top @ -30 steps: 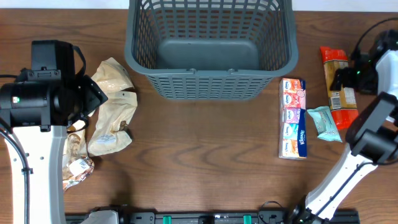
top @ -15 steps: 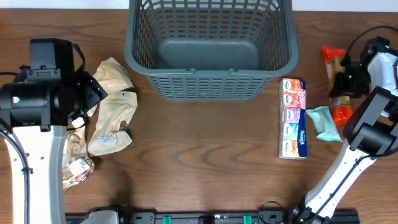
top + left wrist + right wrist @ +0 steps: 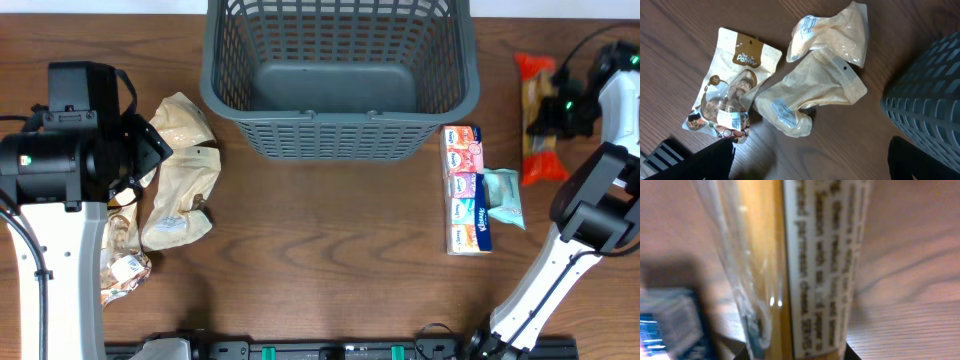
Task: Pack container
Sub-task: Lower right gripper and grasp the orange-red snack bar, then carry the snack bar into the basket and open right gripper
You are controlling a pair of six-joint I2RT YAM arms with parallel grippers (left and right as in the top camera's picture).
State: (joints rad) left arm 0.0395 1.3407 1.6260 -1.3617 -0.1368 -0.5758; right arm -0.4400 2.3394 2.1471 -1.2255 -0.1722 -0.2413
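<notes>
My right gripper lifts over the container's rim next, turns the packet lengthwise and releases, since the container's empty bottom lies to the gripper's left in the overhead view.
The container (image 3: 340,110), a large dark grey slatted basket, stands at the back middle of the table with nothing visible inside. Its corner shows at the right of the left wrist view (image 3: 930,95). My right gripper (image 3: 556,116) is shut on a long orange and red packet (image 3: 532,85) at the far right. That packet (image 3: 815,265) fills the right wrist view, running up from between the jaws. My left gripper (image 3: 807,162) stands open above bare table, just short of two beige pouches (image 3: 810,95). A printed snack pouch (image 3: 732,85) lies beside them.
A stack of tissue packs (image 3: 467,190) lies right of the basket's front corner, with a teal packet (image 3: 503,198) against its right side. The beige pouches (image 3: 185,180) lie left of the basket, beside the left arm.
My right gripper has shut on the orange packet and drawn it toward the back. The teal packet and tissue packs have shifted left. The left arm has not moved.
</notes>
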